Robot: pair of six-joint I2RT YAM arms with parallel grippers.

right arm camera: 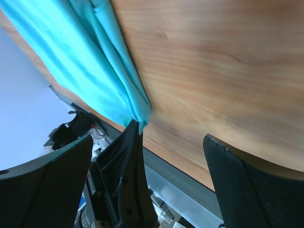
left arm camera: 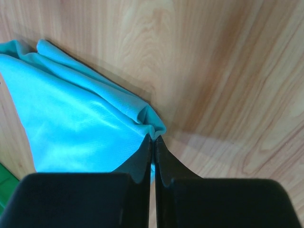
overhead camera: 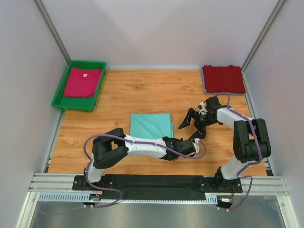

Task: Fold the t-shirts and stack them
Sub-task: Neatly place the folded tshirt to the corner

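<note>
The mint-teal t-shirt's nearer side edge (overhead camera: pixel 172 125) (right arm camera: pixel 118 50) is below my right gripper and to its left in the top view. I need to lower my right gripper across onto it next.
The mint-teal t-shirt (overhead camera: pixel 151 125) lies folded in a rectangle mid-table. My left gripper (overhead camera: pixel 171 140) is shut on its near right corner; the left wrist view shows the cloth (left arm camera: pixel 71 118) bunched between the closed fingertips of the gripper (left arm camera: pixel 154 138). My right gripper (overhead camera: pixel 194 125) is open and empty just right of the shirt, above the table. Its wrist view looks between its spread fingers, from the gripper (right arm camera: pixel 147 142), at the teal cloth (right arm camera: pixel 90 57) and the left gripper (right arm camera: pixel 135 130) pinching it. The dark red t-shirt (overhead camera: pixel 223 79) lies folded at the back right. The magenta-pink t-shirt (overhead camera: pixel 83 81) lies in the tray.
The green plastic tray (overhead camera: pixel 59 92) stands at the back left against the wall. White walls close in the wooden table (overhead camera: pixel 142 95) on three sides. A black base plate and metal rail (overhead camera: pixel 156 183) run along the near edge.
</note>
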